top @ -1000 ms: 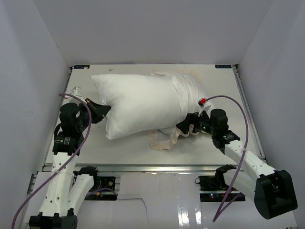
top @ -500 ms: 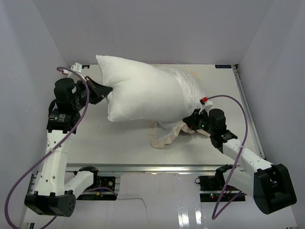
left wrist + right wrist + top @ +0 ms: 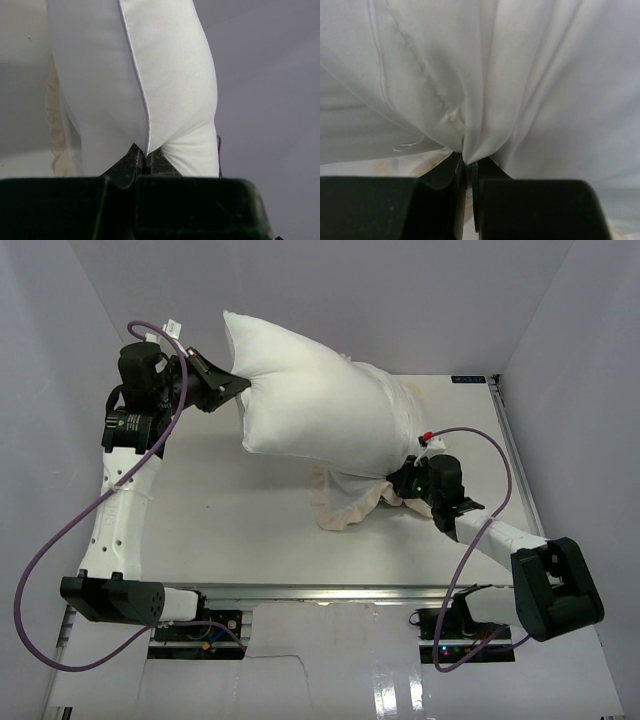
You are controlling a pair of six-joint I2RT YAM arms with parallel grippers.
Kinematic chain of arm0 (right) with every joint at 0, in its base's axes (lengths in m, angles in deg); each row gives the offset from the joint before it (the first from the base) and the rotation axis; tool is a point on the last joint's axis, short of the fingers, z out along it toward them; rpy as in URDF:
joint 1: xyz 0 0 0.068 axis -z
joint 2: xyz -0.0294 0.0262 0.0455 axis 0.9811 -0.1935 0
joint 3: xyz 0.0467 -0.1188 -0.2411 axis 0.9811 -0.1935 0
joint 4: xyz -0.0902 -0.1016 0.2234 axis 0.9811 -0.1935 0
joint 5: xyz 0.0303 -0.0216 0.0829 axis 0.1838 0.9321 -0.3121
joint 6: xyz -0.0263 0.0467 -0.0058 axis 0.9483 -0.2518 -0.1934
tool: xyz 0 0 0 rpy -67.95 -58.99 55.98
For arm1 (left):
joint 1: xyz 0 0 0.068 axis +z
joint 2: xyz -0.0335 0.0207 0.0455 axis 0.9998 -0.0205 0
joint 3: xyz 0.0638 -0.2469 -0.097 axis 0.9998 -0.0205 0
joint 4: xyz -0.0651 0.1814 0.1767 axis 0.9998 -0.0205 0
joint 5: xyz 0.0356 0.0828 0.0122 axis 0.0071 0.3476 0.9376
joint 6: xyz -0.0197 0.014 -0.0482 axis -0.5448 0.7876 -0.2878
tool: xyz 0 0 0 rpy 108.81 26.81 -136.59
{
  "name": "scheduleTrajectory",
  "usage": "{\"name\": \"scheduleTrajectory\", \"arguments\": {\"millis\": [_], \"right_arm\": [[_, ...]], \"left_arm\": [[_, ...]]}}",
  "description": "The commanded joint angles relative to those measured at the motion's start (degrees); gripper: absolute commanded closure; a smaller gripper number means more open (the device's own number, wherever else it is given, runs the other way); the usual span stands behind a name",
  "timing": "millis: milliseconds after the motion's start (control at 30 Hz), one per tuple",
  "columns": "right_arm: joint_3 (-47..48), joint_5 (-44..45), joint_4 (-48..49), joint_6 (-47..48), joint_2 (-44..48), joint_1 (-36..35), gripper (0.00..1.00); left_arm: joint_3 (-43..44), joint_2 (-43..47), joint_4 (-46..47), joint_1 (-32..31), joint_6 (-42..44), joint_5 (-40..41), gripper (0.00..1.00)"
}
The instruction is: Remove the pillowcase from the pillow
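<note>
The pillow's raised end hangs high, so it goes to the left in the top view next, then my left gripper lowers and releases it over the bare tabletop.
The pillow, plump and plain white, hangs tilted with its left end high off the table. My left gripper is shut on the middle of that raised end, between its corners; in the left wrist view its jaws pinch the pillow's seamed edge. The pillowcase still wraps the pillow's lower right end, white face out, and its cream frill trails onto the table. My right gripper is shut on a bunched fold of that thin wrinkled pillowcase fabric, pinched at the fingertips. No grey face shows.
The white table is boxed in by grey walls on the left, back and right. A metal rail runs along its right edge. Purple cables loop from both arms.
My left arm has lifted the pillow's left end up and toward the back. My right gripper has closed on the pillowcase fabric, which stays low by the table.
</note>
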Motion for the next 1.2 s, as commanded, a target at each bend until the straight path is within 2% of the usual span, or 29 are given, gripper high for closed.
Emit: {"name": "scheduleTrajectory", "arguments": {"millis": [0, 100, 267, 367, 433, 467, 600, 667, 867, 1000, 1167], "right_arm": [[-0.41, 9.75, -4.47, 0.85, -3.51, 3.61, 0.92], [0.21, 13.18, -4.56, 0.94, -5.53, 6.34, 0.92], [2.41, 9.33, -5.61, -0.02, -8.52, 13.36, 0.92], [2.93, 6.26, -5.7, -1.26, -8.0, 15.57, 0.92], [2.59, 5.63, -5.88, -1.44, -6.16, 15.57, 0.92], [1.28, 3.54, -4.05, -1.44, -5.19, 15.57, 0.92], [3.09, 8.18, -5.69, -0.82, -8.15, 17.06, 0.92], [4.51, 7.74, -5.53, -1.52, -10.27, 19.17, 0.92], [10.14, 8.0, -5.26, -5.91, -17.31, 22.51, 0.92], [12.51, 8.53, -5.35, -8.29, -19.24, 25.06, 0.92], [8.65, 6.07, -1.67, -8.38, -16.62, 28.05, 0.92]], "left_arm": [[8.36, 3.41, 6.6, 0.89, -3.58, -1.48, 1.0], [10.47, 3.76, 3.71, 0.98, -2.53, -1.48, 1.0], [18.98, 3.32, -4.82, 0.98, 4.58, 9.38, 1.0], [20.5, 2.18, -8.51, 0.98, 7.57, 12.4, 1.0], [17.53, 2.97, -8.7, 0.98, 8.81, 13.89, 1.0], [12.81, 3.58, -8.44, 0.98, 9.86, 15.73, 1.0], [-0.03, 8.15, -4.05, 2.46, 11.88, 20.31, 1.0], [-0.68, 7.63, -4.56, 3.69, 12.68, 20.58, 1.0], [4.14, 6.05, -6.23, 4.32, 16.02, 25.84, 1.0], [11.25, 3.42, -10.1, 4.32, 16.81, 30.6, 1.0], [23.12, 0.51, -15.55, 4.32, 15.85, 30.16, 1.0]]}}
